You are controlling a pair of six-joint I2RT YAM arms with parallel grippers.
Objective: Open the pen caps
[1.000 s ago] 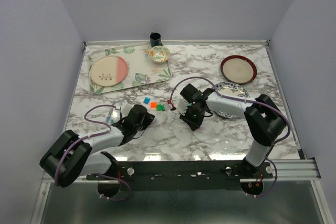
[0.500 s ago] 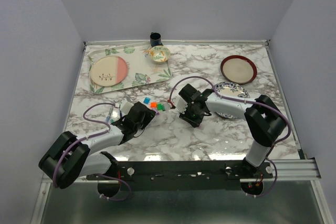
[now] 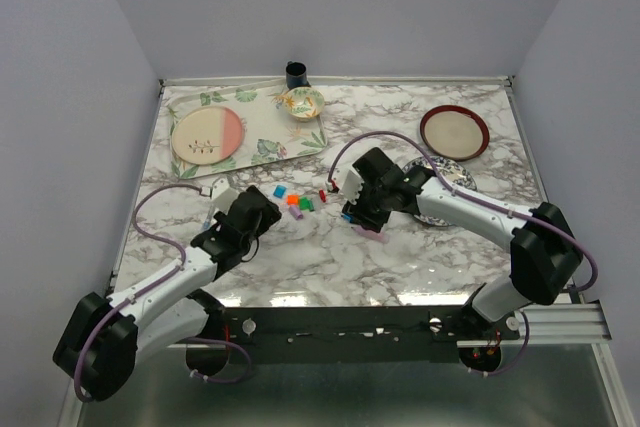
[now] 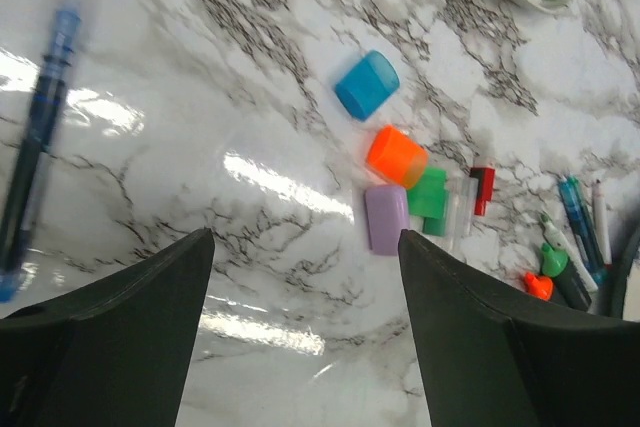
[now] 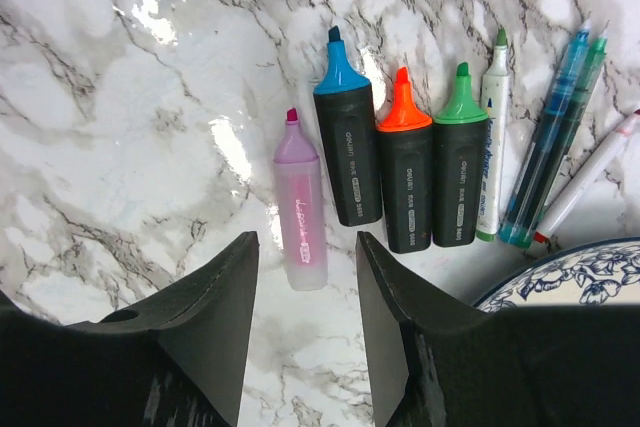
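Observation:
The left gripper goes toward the left in the wrist view and down onto the blue pen's dark body [image 4: 38, 132] next, since its clear cap is still on.
Several loose pen caps lie together on the marble: blue [image 4: 367, 84], orange [image 4: 396, 155], purple [image 4: 386, 218], green [image 4: 430, 197] and red [image 4: 483, 190]. My left gripper [image 4: 305, 247] hangs open just short of them, nothing between its fingers; in the top view it [image 3: 270, 210] is left of the caps [image 3: 296, 203]. My right gripper [image 5: 305, 242] is open over the rear end of a pink highlighter [image 5: 300, 197]. That highlighter lies uncapped beside three black ones with blue [image 5: 347, 147], orange [image 5: 404, 177] and green [image 5: 459, 167] tips.
Thin uncapped pens [image 5: 545, 137] lie right of the highlighters, by a patterned plate [image 5: 590, 277]. A blue pen [image 4: 35, 137] lies far left of the caps. At the back stand a leaf-print tray [image 3: 290, 147] with a plate [image 3: 207, 135], a bowl [image 3: 303, 102], a black cup [image 3: 296, 74] and a red plate [image 3: 454, 132].
Both grippers have opened. The purple cap now lies by the other caps and the pink highlighter on the table beside the black ones. Both arms have drawn back from the middle.

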